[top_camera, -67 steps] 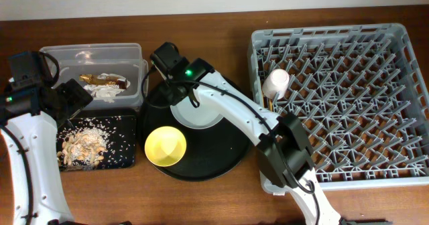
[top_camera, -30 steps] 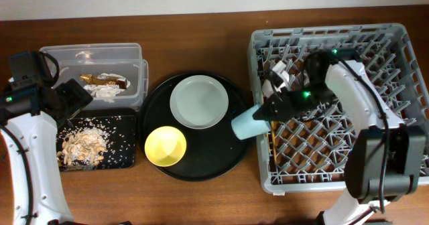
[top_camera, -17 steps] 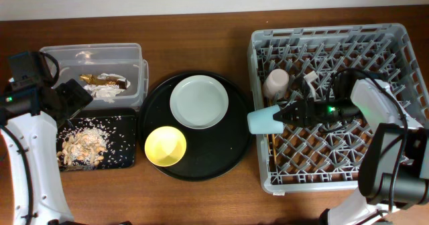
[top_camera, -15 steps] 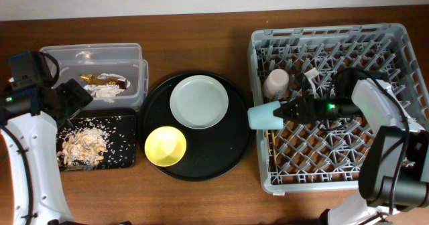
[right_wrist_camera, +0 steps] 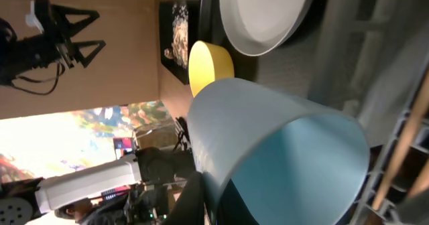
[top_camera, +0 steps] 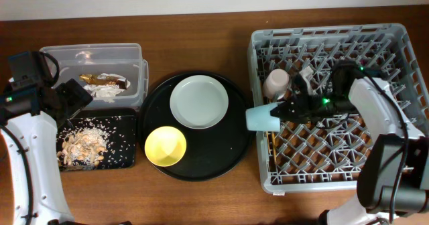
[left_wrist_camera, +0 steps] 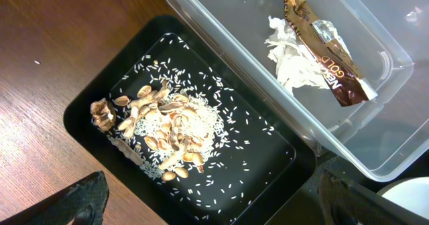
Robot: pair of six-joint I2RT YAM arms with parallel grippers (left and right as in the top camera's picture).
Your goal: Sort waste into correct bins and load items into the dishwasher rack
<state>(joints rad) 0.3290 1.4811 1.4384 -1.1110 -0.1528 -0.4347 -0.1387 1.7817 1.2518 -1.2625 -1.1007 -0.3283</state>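
Observation:
The light-blue cup overhangs the rack's side, so the right gripper needs to move down and to the right in the overhead view, among the rack's upright wires, and let go.
My right gripper is shut on the rim of the light-blue cup, which lies on its side at the left wall of the grey dishwasher rack. In the right wrist view the cup fills the lower middle of the frame, with its wall pinched by my gripper. The pink cup stands in the rack. A wooden chopstick lies in the rack below. The plate and yellow bowl sit on the round black tray. My left gripper hangs open above the black bin of food scraps.
The clear tub behind the black bin holds the foil wrapper and some white paper. Bare wooden table runs along the back and front. The rack's upright pegs fill its floor.
The right gripper carried the light-blue cup from over the round tray's edge to the rack's left wall, then shifted slightly. The left arm has not moved.

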